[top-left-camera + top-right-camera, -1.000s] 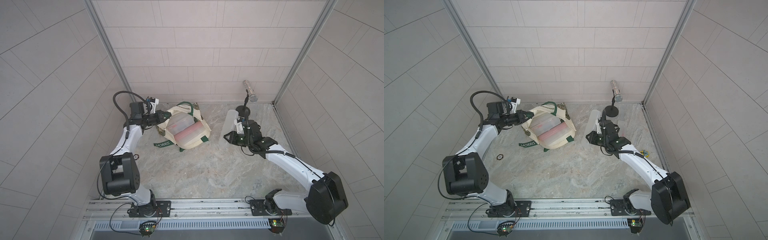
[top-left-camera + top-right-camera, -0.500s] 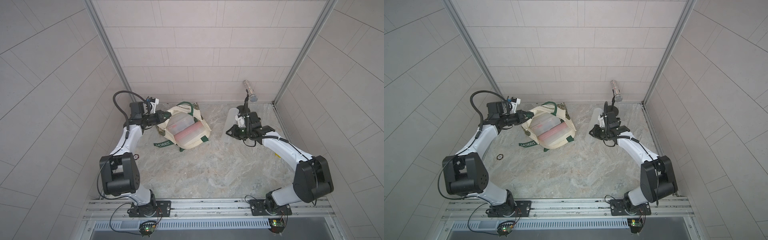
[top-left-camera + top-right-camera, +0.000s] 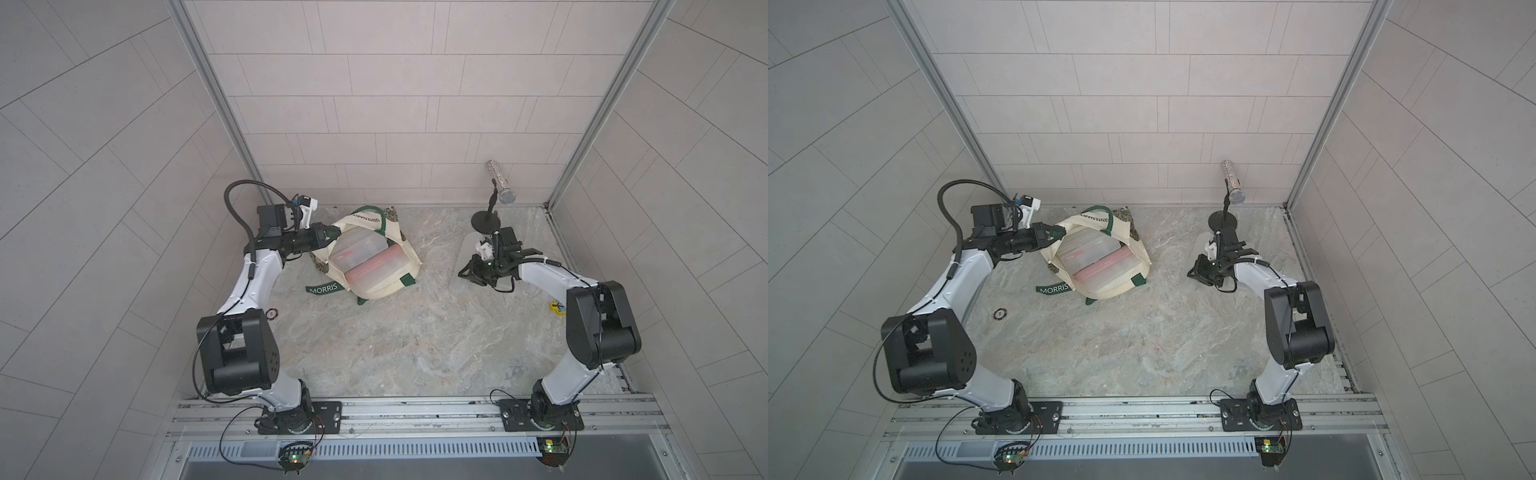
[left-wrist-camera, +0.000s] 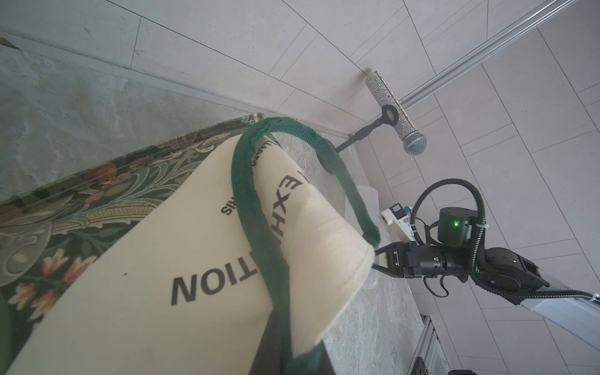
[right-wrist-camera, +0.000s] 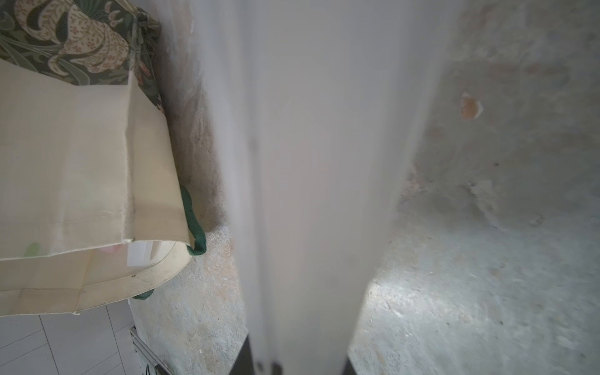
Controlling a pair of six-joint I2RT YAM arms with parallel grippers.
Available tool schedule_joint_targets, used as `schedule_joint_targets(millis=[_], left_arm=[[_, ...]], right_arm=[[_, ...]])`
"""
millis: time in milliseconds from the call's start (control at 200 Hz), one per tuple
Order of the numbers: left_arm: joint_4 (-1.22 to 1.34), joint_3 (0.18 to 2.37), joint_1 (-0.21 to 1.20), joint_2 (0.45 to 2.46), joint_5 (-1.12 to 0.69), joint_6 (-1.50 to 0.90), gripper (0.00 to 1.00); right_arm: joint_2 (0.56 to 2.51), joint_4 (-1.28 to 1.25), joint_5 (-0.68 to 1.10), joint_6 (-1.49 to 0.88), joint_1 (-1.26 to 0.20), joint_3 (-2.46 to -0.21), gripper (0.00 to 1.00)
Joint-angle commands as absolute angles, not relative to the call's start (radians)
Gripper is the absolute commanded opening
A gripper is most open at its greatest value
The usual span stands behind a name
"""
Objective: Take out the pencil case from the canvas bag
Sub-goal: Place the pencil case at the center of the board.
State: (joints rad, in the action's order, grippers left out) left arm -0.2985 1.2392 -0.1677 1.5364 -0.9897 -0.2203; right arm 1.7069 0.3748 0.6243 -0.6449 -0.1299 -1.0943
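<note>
My right gripper lowers outward next and releases the pencil case clear of the bag. Tabletop near the microphone stand lies below and slightly outward of the gripper.
The cream canvas bag (image 3: 376,286) with green handles lies at the back left of the table in both top views, its mouth open. My left gripper (image 3: 328,235) is shut on its rim and green handle (image 4: 276,259), holding the mouth up. Inside lie translucent cases with pink contents (image 3: 365,259). A flat, translucent whitish pencil case (image 3: 467,251) is outside the bag at the back right. My right gripper (image 3: 468,274) is shut on that case, which fills the middle of the right wrist view (image 5: 308,162). Whether it rests on the table I cannot tell.
A glittery microphone (image 3: 500,185) on a black round-based stand (image 3: 484,220) stands just behind the right gripper. A small yellow object (image 3: 558,307) lies by the right wall. A small dark ring (image 3: 1000,313) lies near the left arm. Tiled walls close in three sides.
The right arm's elbow has folded up and back toward its base, while its gripper stays with the case near the microphone stand. The left arm and the bag have not moved.
</note>
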Motion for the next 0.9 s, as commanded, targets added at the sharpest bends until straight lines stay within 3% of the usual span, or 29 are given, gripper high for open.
schedule_joint_targets(millis=[0, 505, 896], left_arm=[[-0.281, 1.247, -0.178, 1.476, -1.008, -0.199, 0.0], [-0.241, 1.198, -0.178, 1.46, -1.012, -0.235, 0.0], [-0.22, 1.189, -0.178, 1.474, -1.037, -0.263, 0.0]], right_arm=[[1.746, 0.381, 0.668, -0.616, -0.117, -1.142, 0.0], [1.901, 0.414, 0.681, -0.575, -0.023, -1.223, 0.0], [1.979, 0.667, 0.497, -0.451, 0.0, -1.382, 0.31]])
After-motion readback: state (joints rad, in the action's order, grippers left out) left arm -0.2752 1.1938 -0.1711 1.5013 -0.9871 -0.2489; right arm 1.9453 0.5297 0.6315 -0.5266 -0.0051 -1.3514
